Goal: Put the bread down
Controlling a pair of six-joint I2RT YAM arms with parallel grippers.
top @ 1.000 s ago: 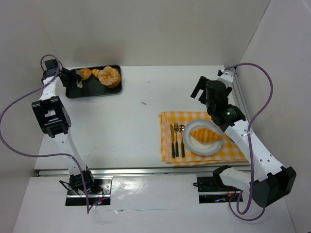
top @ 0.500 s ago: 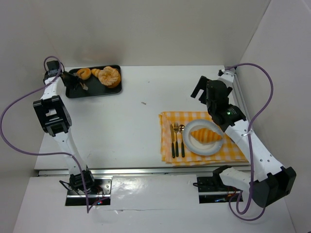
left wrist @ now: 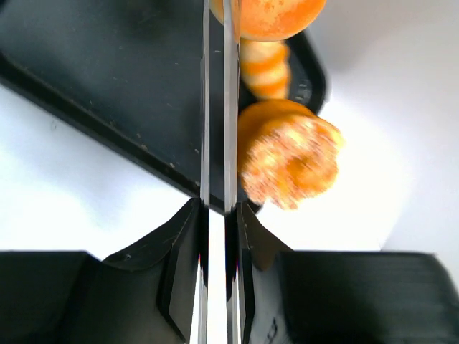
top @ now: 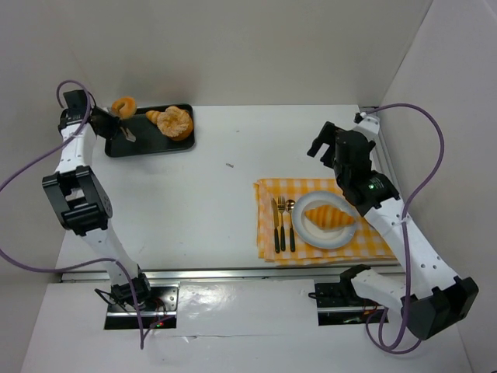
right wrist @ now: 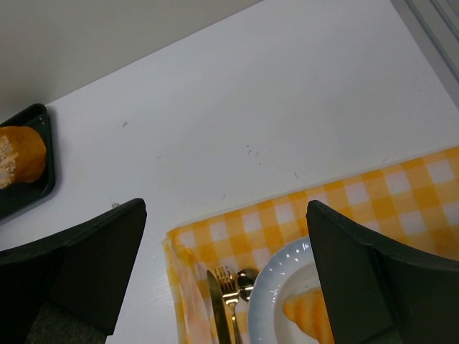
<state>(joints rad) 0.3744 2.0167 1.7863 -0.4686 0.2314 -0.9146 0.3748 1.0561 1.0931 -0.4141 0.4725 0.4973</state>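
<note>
The plate's spoon side (top: 302, 210) is bare, back and to the right of my left gripper in the top view, so next I swing the bread there, lower and release.
A ring-shaped bread (top: 123, 106) hangs above the far left end of the black tray (top: 147, 145), pinched in the tips of metal tongs (left wrist: 215, 107). My left gripper (top: 99, 122) is shut on those tongs. In the left wrist view the lifted bread (left wrist: 272, 11) shows at the top edge, above the tray (left wrist: 107, 86), and my left gripper (left wrist: 217, 208) clamps the two blades nearly parallel. A white plate (top: 308, 233) on the yellow checked placemat (top: 268, 190) holds a croissant (top: 328, 215). My right gripper (top: 326, 140) hovers open beyond the placemat, holding nothing (right wrist: 226, 206).
A round sugared roll (top: 177, 123) and a twisted roll (top: 155, 116) lie in the tray. Knife, fork and spoon (top: 282, 221) lie left of the plate. White walls close in the back and both sides of the table.
The tongs have closed on the ring-shaped bread, and my left arm has lifted it up and back off the tray. The right arm has shifted slightly.
</note>
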